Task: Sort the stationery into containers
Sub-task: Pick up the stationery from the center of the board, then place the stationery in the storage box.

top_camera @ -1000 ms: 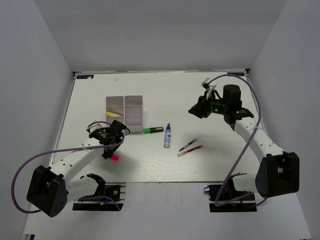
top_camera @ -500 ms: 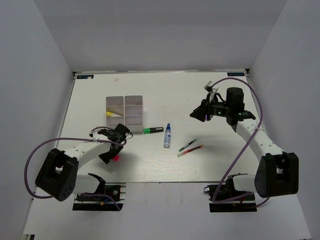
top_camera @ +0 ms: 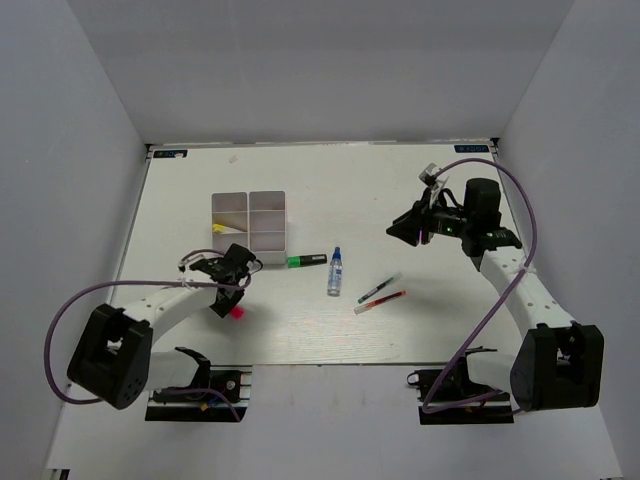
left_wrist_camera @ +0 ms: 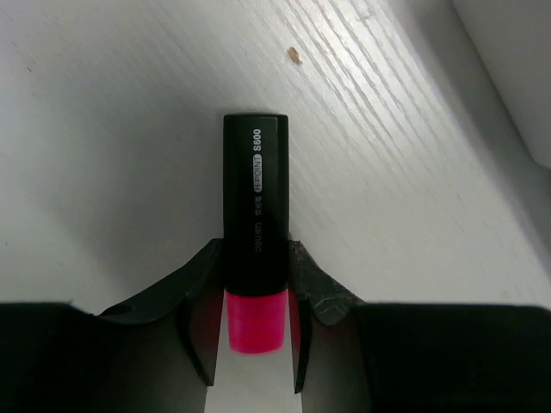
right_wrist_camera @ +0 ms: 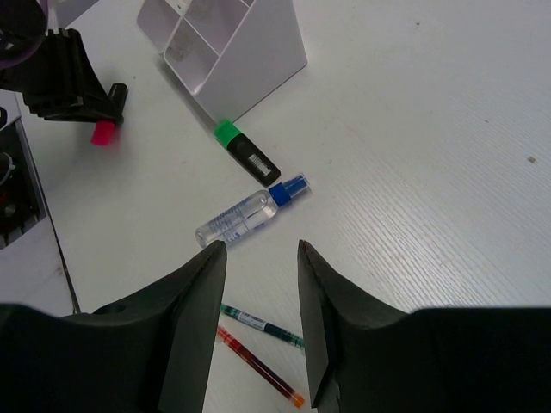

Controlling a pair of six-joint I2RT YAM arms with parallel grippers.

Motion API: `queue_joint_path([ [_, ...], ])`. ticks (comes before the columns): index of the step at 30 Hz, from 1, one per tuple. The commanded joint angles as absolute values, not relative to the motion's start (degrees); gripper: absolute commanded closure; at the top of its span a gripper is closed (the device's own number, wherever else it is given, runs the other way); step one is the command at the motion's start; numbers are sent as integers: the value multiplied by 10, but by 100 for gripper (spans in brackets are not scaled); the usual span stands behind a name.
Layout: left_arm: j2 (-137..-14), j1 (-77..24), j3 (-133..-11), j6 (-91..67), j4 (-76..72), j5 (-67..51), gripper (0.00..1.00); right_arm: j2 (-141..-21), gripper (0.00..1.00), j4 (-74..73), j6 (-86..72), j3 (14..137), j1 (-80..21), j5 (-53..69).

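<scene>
My left gripper lifts the marker above the tray's sides next, carries it outward and releases it over the tray's empty middle section (top_camera: 268,221), which lies outward.
A black marker with a pink cap (left_wrist_camera: 256,172) lies on the table, and my left gripper (left_wrist_camera: 256,254) is shut on it, both fingers pressing its black barrel just above the cap. From above, the left gripper (top_camera: 226,292) sits low in front of the white divided tray (top_camera: 266,240), with the pink cap (top_camera: 237,313) poking out. My right gripper (right_wrist_camera: 261,249) hangs open and empty above the table, also visible from above as the right gripper (top_camera: 406,228). Below it lie a blue-capped clear tube (right_wrist_camera: 241,218), a green highlighter (right_wrist_camera: 245,151) and two thin pens (right_wrist_camera: 258,323).
The tray (right_wrist_camera: 258,60) has something yellow (top_camera: 218,227) in a left compartment. The highlighter (top_camera: 306,260) lies just right of the tray, the tube (top_camera: 335,271) beside it, the green-ended pen (top_camera: 376,289) and red-ended pen (top_camera: 380,301) further right.
My left gripper has come down over the marker and closed on its barrel. The right gripper has drifted a little to the right and stayed open.
</scene>
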State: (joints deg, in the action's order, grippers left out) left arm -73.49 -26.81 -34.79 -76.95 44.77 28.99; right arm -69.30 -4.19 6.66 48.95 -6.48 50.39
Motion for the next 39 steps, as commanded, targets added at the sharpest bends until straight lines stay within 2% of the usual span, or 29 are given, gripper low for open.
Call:
queue_joint_path([
  [1,-665,-276,-351,-751,458,254,76,-688,55,-41,71,487,-59,526],
  [6,-556,-281,-392,-643,451,197,89,-692,55,-47,84,488,-58,545],
  [9,-515,-281,-410,-539,396,172,100,-697,61,-54,97,490,-57,572],
  [14,-515,-281,-425,-399,262,118,100,-700,67,-57,105,496,-59,597],
  [18,-520,-281,-392,-278,65,77,100,-696,67,-47,114,483,-59,596],
  [22,-546,-281,-371,-227,-75,76,100,-698,67,-52,135,478,-59,599],
  [29,-655,-281,-369,-224,-213,199,100,-707,67,-47,141,469,-58,612],
  [39,-779,-303,-402,-220,-294,384,100,-708,67,-26,139,448,-57,616],
])
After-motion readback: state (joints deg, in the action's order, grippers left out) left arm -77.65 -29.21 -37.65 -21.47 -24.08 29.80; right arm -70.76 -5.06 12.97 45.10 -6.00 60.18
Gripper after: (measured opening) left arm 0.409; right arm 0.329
